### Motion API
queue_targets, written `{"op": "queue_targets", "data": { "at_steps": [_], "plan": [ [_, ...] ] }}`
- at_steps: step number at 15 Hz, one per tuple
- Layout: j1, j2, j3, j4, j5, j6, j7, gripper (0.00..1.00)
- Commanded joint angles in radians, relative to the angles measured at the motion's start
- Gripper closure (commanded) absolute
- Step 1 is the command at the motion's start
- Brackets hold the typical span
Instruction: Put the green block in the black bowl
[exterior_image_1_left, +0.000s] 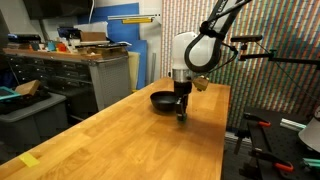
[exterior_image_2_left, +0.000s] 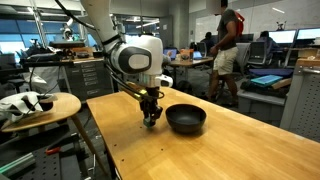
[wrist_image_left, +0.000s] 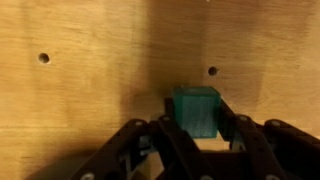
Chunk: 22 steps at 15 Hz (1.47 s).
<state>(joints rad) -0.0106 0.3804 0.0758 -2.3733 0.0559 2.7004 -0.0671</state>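
The black bowl's middle (exterior_image_2_left: 187, 115) is outward of my gripper, so I next need to raise it, carry the green cube out over there, lower it and release.
The green block (wrist_image_left: 195, 108) is a small dark green cube that sits between the fingertips of my gripper (wrist_image_left: 197, 128) in the wrist view. The fingers press against both of its sides. In both exterior views the gripper (exterior_image_1_left: 182, 113) (exterior_image_2_left: 150, 120) points straight down at the wooden table, right beside the black bowl (exterior_image_1_left: 163, 100) (exterior_image_2_left: 186, 118). The block itself can be made out there between the fingertips. The bowl is round, fairly deep, matte and empty. It is mostly out of the wrist view.
The wooden table (exterior_image_1_left: 120, 140) (exterior_image_2_left: 220, 155) has small screw holes (wrist_image_left: 212, 71). A cabinet with clutter (exterior_image_1_left: 85, 60) stands beyond one table edge. A round side table (exterior_image_2_left: 40, 105) stands off another edge, and a person (exterior_image_2_left: 228, 45) stands behind.
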Motion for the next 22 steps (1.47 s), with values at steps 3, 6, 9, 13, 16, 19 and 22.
{"op": "queue_targets", "data": {
  "at_steps": [3, 6, 9, 13, 16, 19, 22],
  "plan": [
    [0.022, -0.145, 0.003, -0.070, -0.042, -0.038, -0.036, 0.82],
    [0.045, -0.204, -0.003, -0.080, -0.079, -0.065, -0.017, 0.82],
    [0.064, -0.246, -0.019, -0.066, -0.139, -0.088, 0.018, 0.82],
    [0.057, -0.263, -0.049, -0.011, -0.231, -0.110, 0.061, 0.82],
    [0.044, -0.230, -0.083, 0.063, -0.291, -0.134, 0.086, 0.82],
    [0.033, -0.180, -0.109, 0.144, -0.308, -0.161, 0.075, 0.82],
    [0.018, -0.117, -0.120, 0.229, -0.281, -0.202, 0.042, 0.82]
  ]
}}
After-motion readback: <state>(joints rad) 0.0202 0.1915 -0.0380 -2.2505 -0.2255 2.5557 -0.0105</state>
